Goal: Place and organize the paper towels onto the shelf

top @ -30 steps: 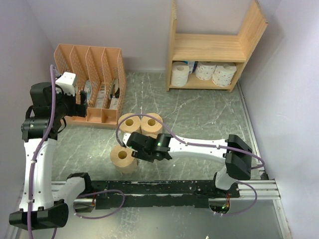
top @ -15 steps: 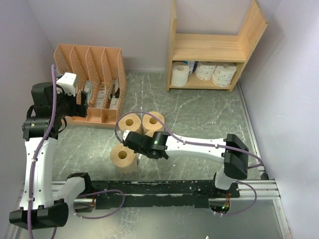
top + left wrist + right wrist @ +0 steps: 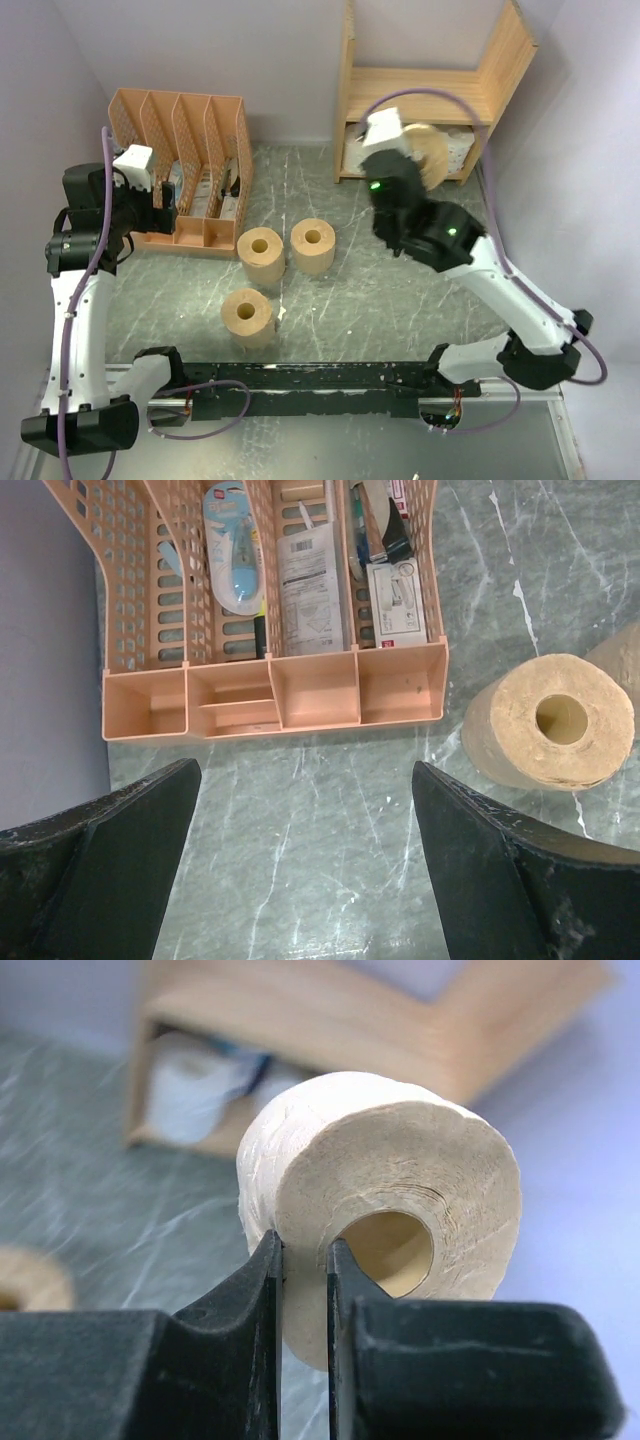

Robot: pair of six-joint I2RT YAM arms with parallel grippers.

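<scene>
The robot's right gripper should carry the roll outward and to the gripper's right in the top view, to the upper shelf's bare end (image 3: 464, 88) (image 3: 408, 1035), and release it there.
My right gripper (image 3: 413, 165) is shut on the wall of a tan paper towel roll (image 3: 431, 153), one finger inside its core, and holds it in the air in front of the wooden shelf (image 3: 420, 95). In the right wrist view the roll (image 3: 400, 1180) fills the middle, with the shelf (image 3: 330, 1010) blurred behind. White rolls (image 3: 458, 150) sit on the lower tier, partly hidden by the arm. Three tan rolls (image 3: 260, 255) (image 3: 312, 245) (image 3: 247, 315) stand on the table. My left gripper (image 3: 305, 850) is open and empty above the table, left of a tan roll (image 3: 550, 725).
An orange-pink file organizer (image 3: 185, 165) with stationery stands at the back left; in the left wrist view its front trays (image 3: 270, 690) are just beyond the left fingers. Walls close in the table on the left, back and right.
My right arm has lifted one tan roll out of the group on the table and swung it up and right to the front of the shelf. The left arm has hardly moved.
</scene>
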